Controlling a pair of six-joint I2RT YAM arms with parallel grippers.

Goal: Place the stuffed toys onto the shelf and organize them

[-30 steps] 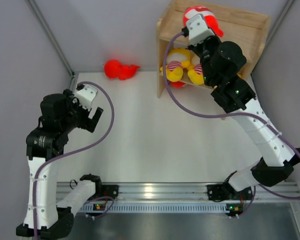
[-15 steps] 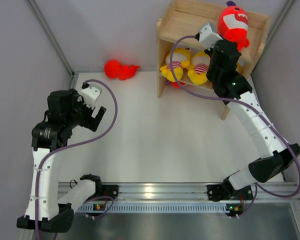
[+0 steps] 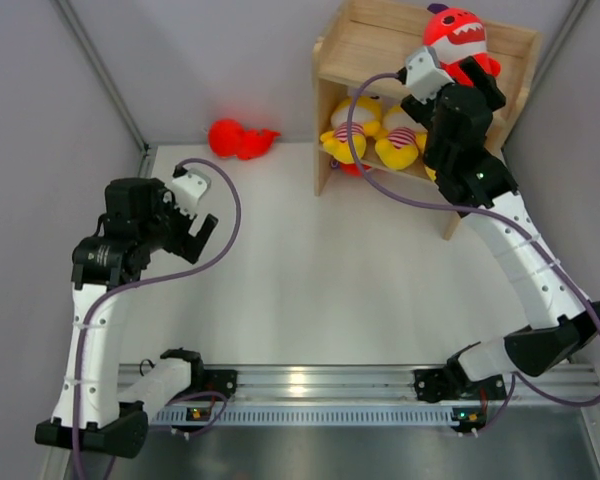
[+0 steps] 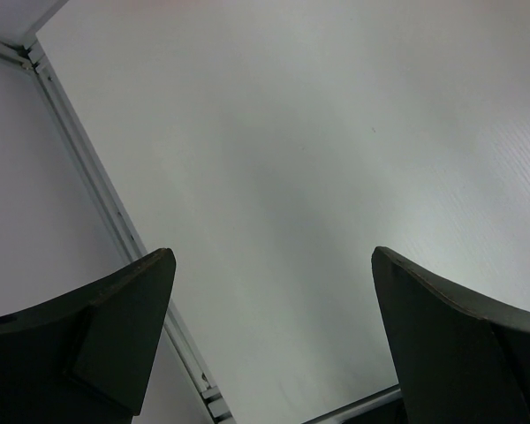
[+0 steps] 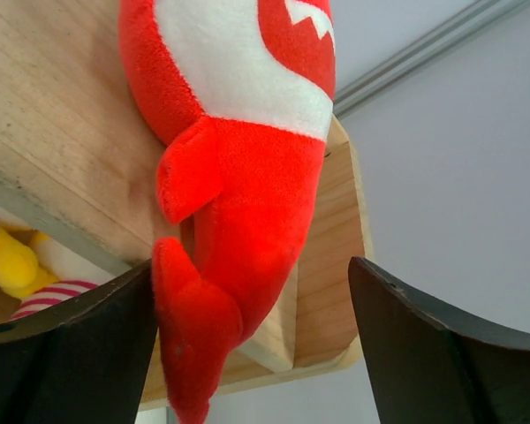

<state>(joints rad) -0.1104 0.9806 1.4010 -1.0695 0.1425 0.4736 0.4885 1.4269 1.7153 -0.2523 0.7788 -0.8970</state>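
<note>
The left gripper moves outward and down onto the red shark's round head (image 3: 224,138) next. It lies outward of the gripper by the back wall, still off the shelf (image 3: 370,45).
A red shark (image 3: 460,40) with a white toothy mouth sits at the right end of the wooden shelf's (image 3: 370,45) top tier. My right gripper (image 3: 458,78) stands open just in front of it. In the right wrist view the shark's (image 5: 247,177) tail hangs over the shelf's (image 5: 53,132) front edge between the open fingers of the right gripper (image 5: 252,265), close by the left one. Three yellow striped toys (image 3: 348,135) (image 3: 400,140) sit on the lower tier. Another red shark (image 3: 238,138) lies on the table by the back wall. My left gripper (image 3: 198,238) is open and holds nothing.
A bit of red plush (image 3: 352,168) shows under the yellow toys. The shelf stands in the back right corner. A metal rail (image 4: 115,221) runs along the table's left edge below the left gripper (image 4: 272,253).
The right gripper carried the red shark from the left to the right end of the top tier, then opened and let it go. The left arm shifted slightly.
</note>
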